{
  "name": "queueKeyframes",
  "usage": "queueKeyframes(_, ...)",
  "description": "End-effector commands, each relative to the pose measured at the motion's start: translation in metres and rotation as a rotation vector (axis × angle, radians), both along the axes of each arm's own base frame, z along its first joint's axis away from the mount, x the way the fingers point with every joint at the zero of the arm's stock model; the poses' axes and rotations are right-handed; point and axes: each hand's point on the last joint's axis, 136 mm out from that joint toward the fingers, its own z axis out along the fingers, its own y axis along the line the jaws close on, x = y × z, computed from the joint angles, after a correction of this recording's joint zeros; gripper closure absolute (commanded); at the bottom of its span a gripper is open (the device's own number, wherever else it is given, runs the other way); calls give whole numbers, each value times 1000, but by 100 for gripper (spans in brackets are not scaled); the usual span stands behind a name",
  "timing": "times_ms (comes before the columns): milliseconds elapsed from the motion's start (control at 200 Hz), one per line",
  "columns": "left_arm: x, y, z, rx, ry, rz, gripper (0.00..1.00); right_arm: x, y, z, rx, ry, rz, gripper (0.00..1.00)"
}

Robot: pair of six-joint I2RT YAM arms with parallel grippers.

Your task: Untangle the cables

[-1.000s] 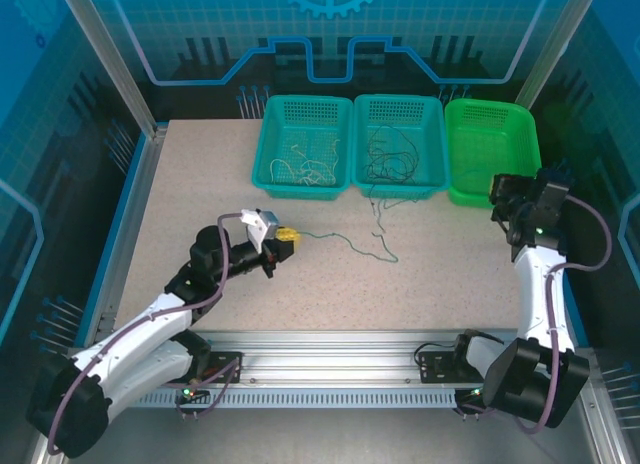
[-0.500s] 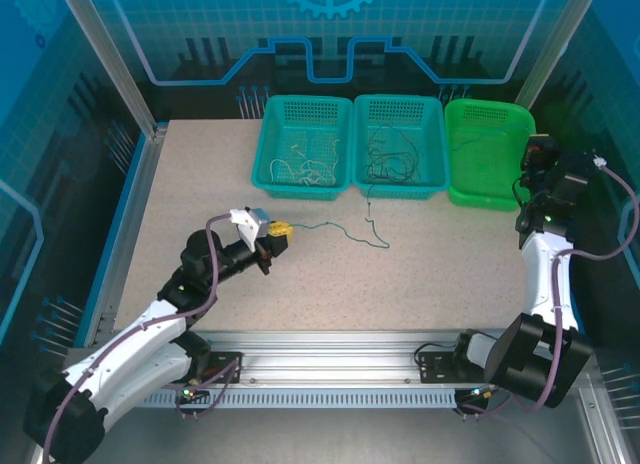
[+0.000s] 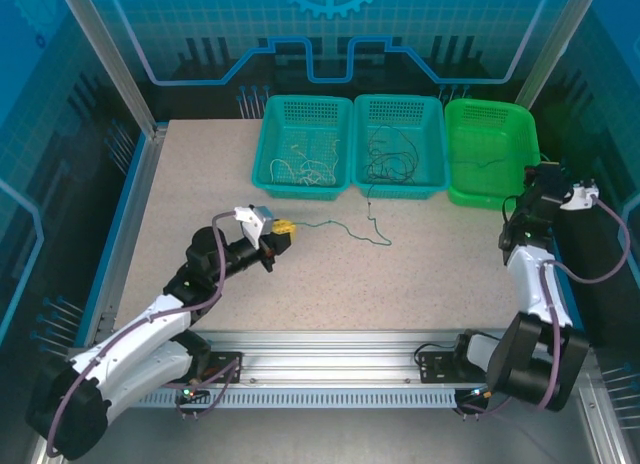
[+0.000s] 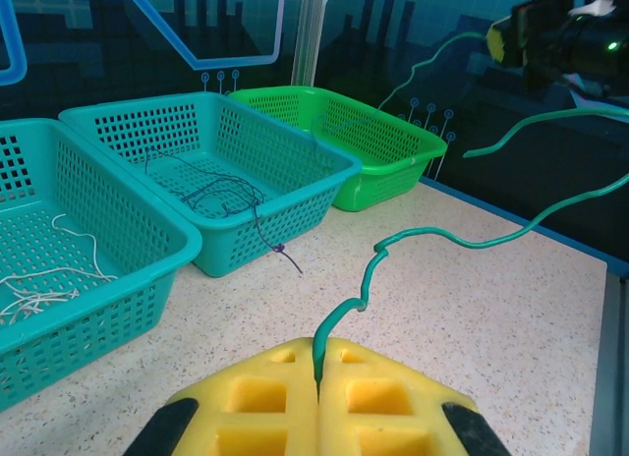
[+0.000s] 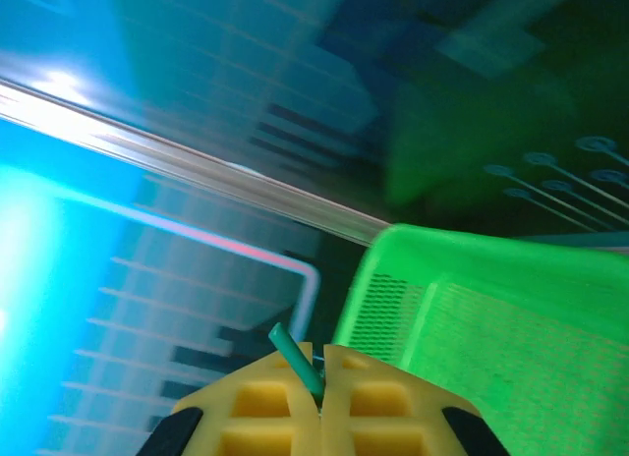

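The second green cable will go with my right gripper over the inside of the green basket next, toward the middle basket (image 3: 432, 189). My right gripper will then open to release it.
My left gripper (image 3: 283, 229) sits at the table's left middle, shut on one end of a thin green cable (image 3: 350, 236) that juts right in the air above the tabletop. The yellow pads (image 4: 383, 392) pinch that green cable (image 4: 366, 284). My right gripper (image 3: 528, 176) hovers at the right rim of the green basket (image 3: 470, 189), shut on a second green cable. Its short end (image 5: 295, 361) sticks out between the right gripper's (image 5: 321, 379) pads. Dark and purple cables (image 3: 392, 160) lie in the middle teal basket (image 3: 432, 189). Whitish cables (image 3: 305, 169) lie in the left teal basket (image 3: 262, 176).
The three baskets stand in a row along the table's far edge. One purple cable (image 4: 278, 248) hangs over the middle basket's front onto the table. Blue enclosure walls (image 3: 110, 214) close in both sides. The aluminium rail (image 3: 330, 342) carries both arm bases.
The right arm swung right and away from the table, then came back a little to the green basket's right rim. The green cable in the air above the table moved slightly left and away.
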Motion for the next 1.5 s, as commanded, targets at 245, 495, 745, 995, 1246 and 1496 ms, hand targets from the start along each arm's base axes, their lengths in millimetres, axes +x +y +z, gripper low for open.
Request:
queueKeyframes(245, 1, -2, -3, -3, 16, -3, 100, 66, 4, -54, -75, 341, 143, 93)
queueKeyframes(495, 6, -4, -2, 15, 45, 2, 100, 61, 4, -43, -100, 614, 144, 12)
queueKeyframes(745, 15, -8, -3, 31, 74, 21, 100, 53, 57, -34, -170, 637, 515, 0)
queueKeyframes(995, 38, -13, -7, 135, 88, 108, 100, 19, 243, -18, -321, 477, 1308, 2)
queueKeyframes(1246, 49, -30, 3, 110, 60, 74, 100, -52, 347, -31, -311, 419, 1693, 0)
queueKeyframes(1496, 51, -33, 8, 109, 67, 75, 100, -73, 373, -65, -286, 523, 1813, 7)
